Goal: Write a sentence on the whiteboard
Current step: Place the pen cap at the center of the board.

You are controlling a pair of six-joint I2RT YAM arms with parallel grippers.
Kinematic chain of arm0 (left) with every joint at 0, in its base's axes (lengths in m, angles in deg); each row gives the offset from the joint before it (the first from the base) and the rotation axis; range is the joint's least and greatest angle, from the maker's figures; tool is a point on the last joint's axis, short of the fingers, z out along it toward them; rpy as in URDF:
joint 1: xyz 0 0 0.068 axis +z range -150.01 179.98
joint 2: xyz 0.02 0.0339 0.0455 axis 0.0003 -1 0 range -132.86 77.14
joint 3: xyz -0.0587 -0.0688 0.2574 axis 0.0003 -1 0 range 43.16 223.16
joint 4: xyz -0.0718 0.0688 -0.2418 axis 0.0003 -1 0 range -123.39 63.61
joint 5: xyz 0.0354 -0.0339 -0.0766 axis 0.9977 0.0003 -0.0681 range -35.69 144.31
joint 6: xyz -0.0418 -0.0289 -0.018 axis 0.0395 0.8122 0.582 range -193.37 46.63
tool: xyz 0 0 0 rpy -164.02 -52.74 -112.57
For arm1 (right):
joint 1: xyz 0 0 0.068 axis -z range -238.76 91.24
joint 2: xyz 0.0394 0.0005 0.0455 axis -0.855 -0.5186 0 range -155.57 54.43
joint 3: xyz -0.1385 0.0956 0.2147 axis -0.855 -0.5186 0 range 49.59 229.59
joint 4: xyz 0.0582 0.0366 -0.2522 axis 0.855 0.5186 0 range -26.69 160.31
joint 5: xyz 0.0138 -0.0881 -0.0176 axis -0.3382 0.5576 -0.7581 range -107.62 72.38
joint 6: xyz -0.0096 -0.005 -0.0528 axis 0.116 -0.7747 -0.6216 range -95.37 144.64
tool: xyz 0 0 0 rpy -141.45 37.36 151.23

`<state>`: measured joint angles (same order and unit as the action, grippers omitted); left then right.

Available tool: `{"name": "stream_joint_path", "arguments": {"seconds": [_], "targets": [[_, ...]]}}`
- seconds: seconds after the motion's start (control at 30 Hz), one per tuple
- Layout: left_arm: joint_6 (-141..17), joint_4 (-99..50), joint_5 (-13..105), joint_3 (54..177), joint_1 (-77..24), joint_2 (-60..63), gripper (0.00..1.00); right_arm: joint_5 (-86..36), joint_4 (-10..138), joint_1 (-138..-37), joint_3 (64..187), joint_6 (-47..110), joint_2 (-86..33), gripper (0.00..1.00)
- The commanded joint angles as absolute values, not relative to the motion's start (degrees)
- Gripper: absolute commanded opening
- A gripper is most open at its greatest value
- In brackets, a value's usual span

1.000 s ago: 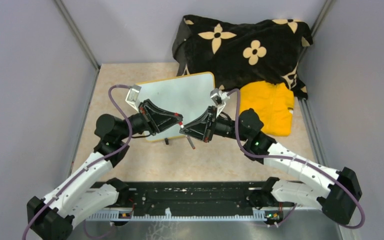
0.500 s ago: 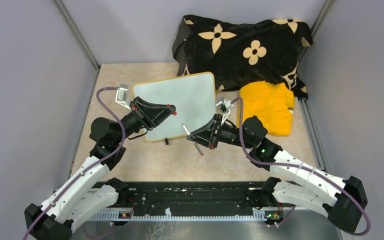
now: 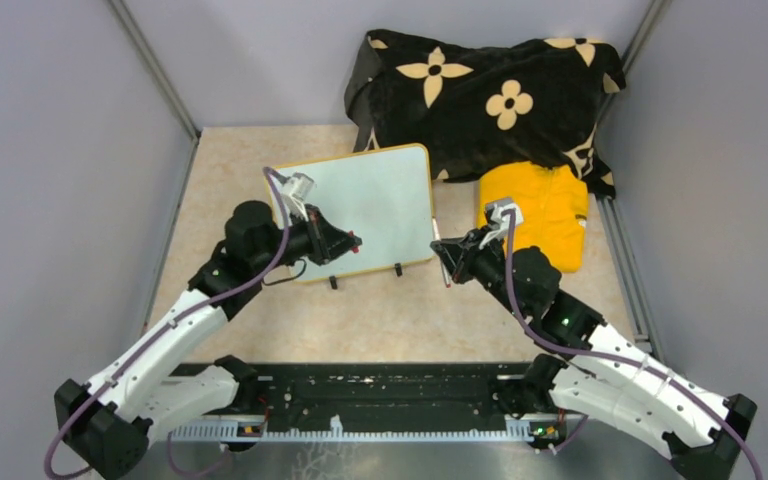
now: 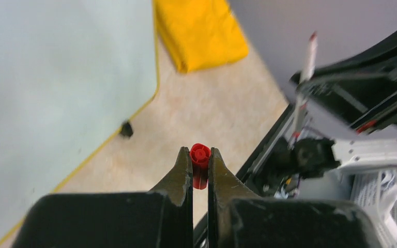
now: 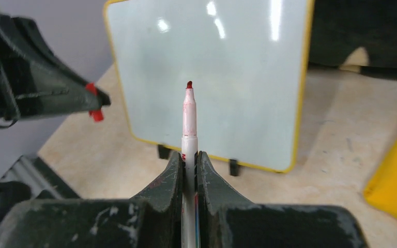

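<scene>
I will move my left gripper down, back and to the right in the top view to free the red marker cap, because the tabletop below it on that side is clear.
The whiteboard, glossy white with a thin yellow frame and two black feet, stands tilted at the middle of the table. In the right wrist view the whiteboard is blank; no sentence shows on it. My left gripper hovers over its lower edge, shut on a small red marker cap. My right gripper sits just off the board's lower right corner, shut on a slim white marker whose bare red tip points toward the board. The cap is left of that tip.
A black blanket with cream flowers is heaped at the back right. A folded yellow cloth lies right of the board. Grey walls close both sides, and a black rail runs along the near edge.
Cap and marker were tip to tip in front of the board; they have come apart. My right gripper drew back right with the marker. My left gripper swung over the board, cap still held.
</scene>
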<state>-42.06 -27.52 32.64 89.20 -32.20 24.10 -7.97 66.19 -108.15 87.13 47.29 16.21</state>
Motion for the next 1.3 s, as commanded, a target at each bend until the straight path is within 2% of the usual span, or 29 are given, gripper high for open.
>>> {"name": "stream_joint_path", "arguments": {"seconds": [0.0,0.23,0.43,0.83,1.03,1.27], "targets": [[-48.92,-43.16,35.72,89.01,-35.84,20.44,0.0,7.12,73.61,-108.41,89.1,42.88,18.21,0.0],[-50.83,-46.35,44.45,89.84,-47.28,11.08,0.0,8.57,74.64,-108.38,86.9,44.14,18.12,0.0],[-51.53,-42.26,45.98,94.88,-53.63,-1.11,0.0,11.95,75.97,-108.41,87.29,43.35,20.44,0.0],[-52.45,-40.0,48.08,111.05,-58.54,-26.14,0.0,18.44,80.5,-108.26,86.85,42.74,29.74,0.0],[-52.0,-39.96,48.64,112.84,-58.8,-30.39,0.01,18.55,81.0,-108.33,87.28,42.78,30.52,0.0],[-52.1,-40.95,48.56,112.82,-58.84,-31.93,0.12,18.49,80.6,-108.31,87.38,42.51,30.44,0.0]]}}
